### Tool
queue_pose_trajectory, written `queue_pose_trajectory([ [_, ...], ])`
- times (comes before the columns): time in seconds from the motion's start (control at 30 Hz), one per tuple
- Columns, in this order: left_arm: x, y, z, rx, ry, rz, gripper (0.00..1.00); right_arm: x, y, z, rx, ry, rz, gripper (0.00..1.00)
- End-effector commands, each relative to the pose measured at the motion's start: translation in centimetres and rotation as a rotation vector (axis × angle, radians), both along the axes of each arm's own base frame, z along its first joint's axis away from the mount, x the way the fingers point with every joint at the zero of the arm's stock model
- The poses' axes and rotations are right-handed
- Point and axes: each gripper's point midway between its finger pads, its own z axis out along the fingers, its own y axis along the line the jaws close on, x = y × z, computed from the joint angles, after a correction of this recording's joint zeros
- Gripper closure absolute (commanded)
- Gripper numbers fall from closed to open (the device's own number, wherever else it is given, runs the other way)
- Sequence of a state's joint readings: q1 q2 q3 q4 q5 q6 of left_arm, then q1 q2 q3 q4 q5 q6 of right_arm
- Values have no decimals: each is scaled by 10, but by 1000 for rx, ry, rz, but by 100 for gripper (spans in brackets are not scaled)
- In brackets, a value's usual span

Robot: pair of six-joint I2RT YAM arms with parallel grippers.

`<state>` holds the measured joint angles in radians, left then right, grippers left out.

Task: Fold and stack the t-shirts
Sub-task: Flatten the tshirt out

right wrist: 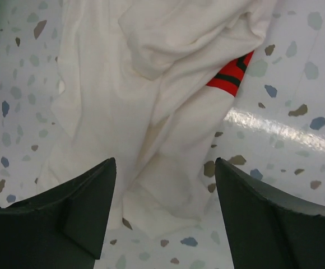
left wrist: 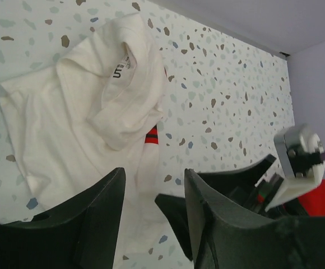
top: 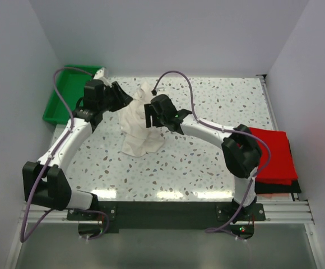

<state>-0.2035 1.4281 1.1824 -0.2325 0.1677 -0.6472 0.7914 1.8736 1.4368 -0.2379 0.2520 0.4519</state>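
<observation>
The left gripper will next move down, back and to the right in the top view onto the fold's near end [top: 141,133] [left wrist: 130,188], where the top of the fold offers cloth to pinch.
One off-white t-shirt [top: 142,131] lies crumpled in the middle of the table, its collar label up [left wrist: 120,70] and a strip of its red graphic [right wrist: 230,75] showing under a fold. My left gripper [left wrist: 154,179] hangs open over the shirt's edge with nothing between its fingers; from above it [top: 126,100] sits at the shirt's upper left. My right gripper [right wrist: 165,165] stands open above the shirt's lower hem, holding nothing, and is at the shirt's top right [top: 149,116] in the top view. Folded red t-shirts [top: 273,154] lie stacked at the right on a black one [top: 295,188].
A green plastic tray [top: 61,95] sits at the far left corner, behind the left arm. White walls close the table on three sides. The right arm's wrist [left wrist: 246,188] shows close beside my left fingers. Speckled tabletop [top: 224,101] lies between shirt and stack.
</observation>
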Motion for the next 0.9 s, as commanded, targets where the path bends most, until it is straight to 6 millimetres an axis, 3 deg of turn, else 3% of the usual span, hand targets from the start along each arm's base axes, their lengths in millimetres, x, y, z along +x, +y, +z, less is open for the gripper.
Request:
queue_pose_trajectory([
  [0.0,-13,-1,-48,9,74,-15,49,35,16,5,110,3,-66,28],
  [0.03,-15,-4,-56,11,86,-34,50,46,16,8,134,5,-81,28],
  [0.07,-19,-7,-65,15,112,-48,50,51,15,-9,131,37,-94,31],
  [0.13,-23,-15,-80,34,149,-75,50,66,6,-16,175,74,-152,34],
  [0.3,-30,-38,-110,45,208,-124,50,80,6,-40,277,165,-186,39],
  [0.37,-31,-43,-117,46,222,-131,50,85,9,-39,302,170,-185,39],
  [0.63,-31,-60,-143,63,269,-158,52,90,34,-44,415,229,-168,40],
  [0.87,-28,-68,-158,51,298,-159,59,85,40,-59,438,285,-180,43],
])
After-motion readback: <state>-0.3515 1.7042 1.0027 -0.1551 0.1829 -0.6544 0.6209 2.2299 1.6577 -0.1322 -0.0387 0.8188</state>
